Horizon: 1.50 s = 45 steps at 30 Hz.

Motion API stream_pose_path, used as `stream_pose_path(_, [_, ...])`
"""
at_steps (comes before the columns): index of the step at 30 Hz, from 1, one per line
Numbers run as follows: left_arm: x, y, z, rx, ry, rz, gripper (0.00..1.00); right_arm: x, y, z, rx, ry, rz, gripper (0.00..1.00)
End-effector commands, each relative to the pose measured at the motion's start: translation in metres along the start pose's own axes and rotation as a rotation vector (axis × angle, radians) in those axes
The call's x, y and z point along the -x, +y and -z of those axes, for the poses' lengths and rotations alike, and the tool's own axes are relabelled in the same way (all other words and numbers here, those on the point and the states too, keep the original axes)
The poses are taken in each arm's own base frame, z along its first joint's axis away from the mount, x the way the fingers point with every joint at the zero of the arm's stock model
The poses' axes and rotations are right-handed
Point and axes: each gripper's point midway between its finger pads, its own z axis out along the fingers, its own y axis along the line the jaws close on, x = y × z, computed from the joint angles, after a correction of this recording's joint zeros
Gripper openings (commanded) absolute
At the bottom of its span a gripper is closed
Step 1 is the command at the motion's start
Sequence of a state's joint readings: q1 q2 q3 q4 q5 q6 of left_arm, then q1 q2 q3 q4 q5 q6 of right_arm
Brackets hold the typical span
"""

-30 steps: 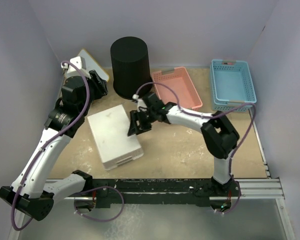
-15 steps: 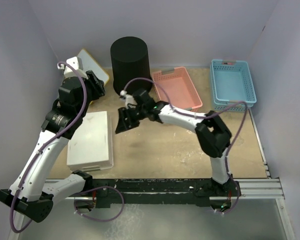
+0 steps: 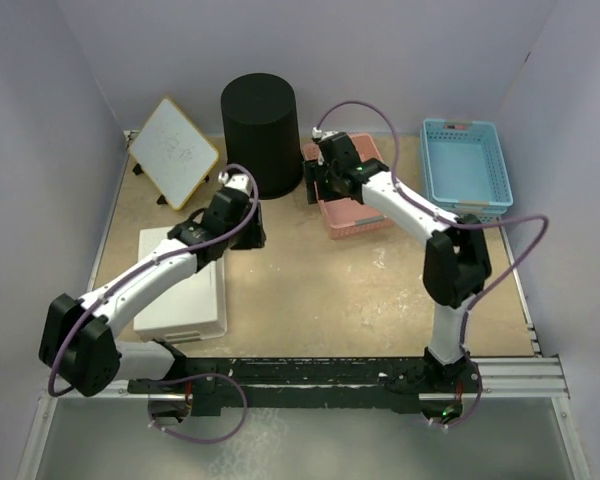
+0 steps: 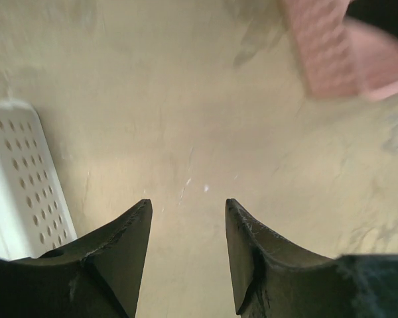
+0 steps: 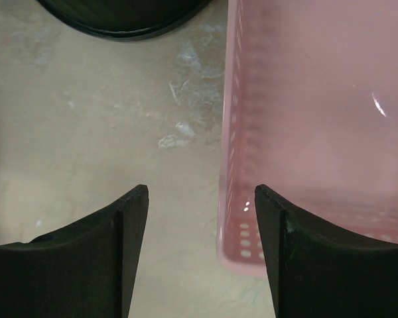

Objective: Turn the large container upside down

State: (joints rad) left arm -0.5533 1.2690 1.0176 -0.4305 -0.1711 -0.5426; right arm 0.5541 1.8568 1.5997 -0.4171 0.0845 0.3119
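Observation:
My right gripper needs to move down over the rim of the pink basket's side nearest the bin (image 3: 322, 206) (image 5: 225, 205) next and close there, since that side is already between the open fingers.
The large container (image 3: 260, 130), a tall black ribbed bin, stands at the back middle of the table; only its dark flat top and sides show. Its lower rim shows at the top of the right wrist view (image 5: 123, 16). My right gripper (image 3: 318, 186) is open just right of the bin; in its wrist view (image 5: 200, 189) the jaws straddle the pink basket's (image 5: 305, 132) left wall. My left gripper (image 3: 250, 235) is open and empty, low over the table in front of the bin, with bare table between its jaws in its wrist view (image 4: 186, 202).
The pink basket (image 3: 365, 215) lies right of the bin, with light-blue baskets (image 3: 465, 170) at the far right. A white board (image 3: 175, 152) leans at the back left. A white perforated box (image 3: 180, 290) lies front left, also in the left wrist view (image 4: 20, 179).
The white box slid left. My left arm swung from the back left down to the table in front of the bin. My right gripper moved from the box to the pink basket.

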Motion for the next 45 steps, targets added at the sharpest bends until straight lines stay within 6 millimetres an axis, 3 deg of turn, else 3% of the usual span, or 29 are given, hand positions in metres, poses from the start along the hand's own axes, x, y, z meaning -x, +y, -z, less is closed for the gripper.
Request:
stream_pose_path(1, [-0.029,-0.001,-0.016,-0.028,0.061,0.057,0.46,-0.011,-0.013,-0.035,-0.100,0.088,0.096,0.65])
stream_pose_path(3, [-0.049,0.010,-0.024,0.022,0.125,0.055,0.46,-0.011,-0.013,-0.049,-0.102,0.098,0.092,0.60])
stream_pose_path(7, [-0.079,0.036,-0.033,0.121,0.212,0.050,0.45,-0.007,-0.019,-0.062,-0.126,0.095,0.061,0.38])
stream_pose_path(12, [-0.085,0.094,-0.032,0.250,0.239,0.141,0.44,0.002,-0.023,-0.049,-0.118,0.071,0.038,0.00])
stream_pose_path(17, [-0.056,0.128,-0.021,0.362,0.184,0.168,0.44,0.014,-0.022,0.002,-0.066,0.025,-0.009,0.00])
stream_pose_path(21, [-0.052,0.151,-0.019,0.442,0.206,0.156,0.44,0.010,-0.011,0.049,0.048,0.010,-0.082,0.00])
stream_pose_path(25, [-0.038,0.175,-0.011,0.490,0.185,0.182,0.44,-0.011,0.007,0.092,0.185,0.039,-0.133,0.00])
stream_pose_path(29, [-0.007,0.198,0.005,0.497,0.101,0.255,0.44,-0.038,0.047,0.128,0.455,0.102,-0.158,0.00])
stream_pose_path(31, [0.014,0.197,0.008,0.455,0.043,0.293,0.44,-0.052,0.072,0.144,0.633,0.162,-0.167,0.00])
stream_pose_path(35, [0.059,0.169,0.012,0.309,-0.091,0.350,0.44,-0.080,0.095,0.158,0.857,0.263,-0.137,0.00])
stream_pose_path(38, [0.081,0.162,0.021,0.279,-0.161,0.362,0.44,-0.090,0.111,0.175,1.005,0.308,-0.132,0.00])
stream_pose_path(42, [0.093,0.160,0.028,0.275,-0.202,0.366,0.44,-0.083,0.134,0.202,1.229,0.355,-0.190,0.00])
stream_pose_path(45, [0.094,0.159,0.026,0.272,-0.199,0.373,0.44,-0.072,0.141,0.210,1.328,0.390,-0.279,0.00])
